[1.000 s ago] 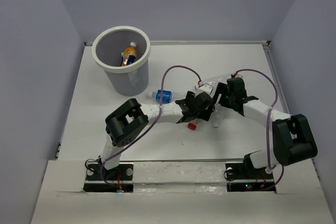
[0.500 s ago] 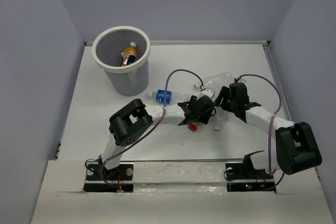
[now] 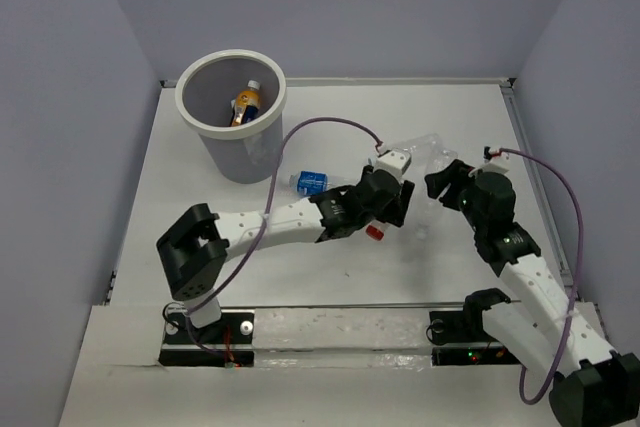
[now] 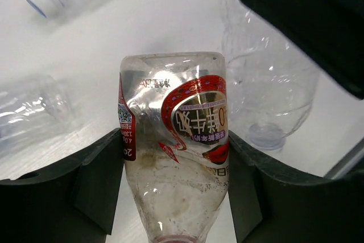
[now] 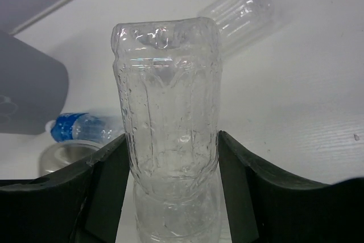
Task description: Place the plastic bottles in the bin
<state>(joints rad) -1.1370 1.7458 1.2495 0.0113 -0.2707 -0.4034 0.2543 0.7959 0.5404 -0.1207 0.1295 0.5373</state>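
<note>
The bin's rim stands high, so I should next swing my left gripper up and outward, left in the top view, over the bin's opening [image 3: 226, 97] to release the pinkish bottle.
My left gripper [image 3: 393, 205] is shut on the pinkish bottle with a red cap [image 3: 375, 232]. In the left wrist view the gripper [image 4: 173, 140] has both fingers pressed against the bottle's [image 4: 170, 118] sides. My right gripper [image 3: 440, 187] is shut on a clear bottle [image 5: 168, 101], which lies roughly level between its fingers [image 5: 111, 180], cap end to the front. Another clear bottle [image 3: 425, 147] lies on the table behind both grippers. The blue-labelled bottle [image 3: 312, 182] lies left of them. The orange bottle [image 3: 246, 104] lies inside the bin [image 3: 190, 112] at the back left.
The white table ends at grey walls on the left, right and back. My left arm [image 3: 270, 219] stretches across the middle of the table. A purple cable [image 3: 320, 127] loops above it. The bin's side [image 5: 28, 83] shows at the left of the right wrist view.
Both grippers have risen with their bottles. My left arm's elbow has swung out to the left. My right arm has drawn back to the right, off the table surface.
</note>
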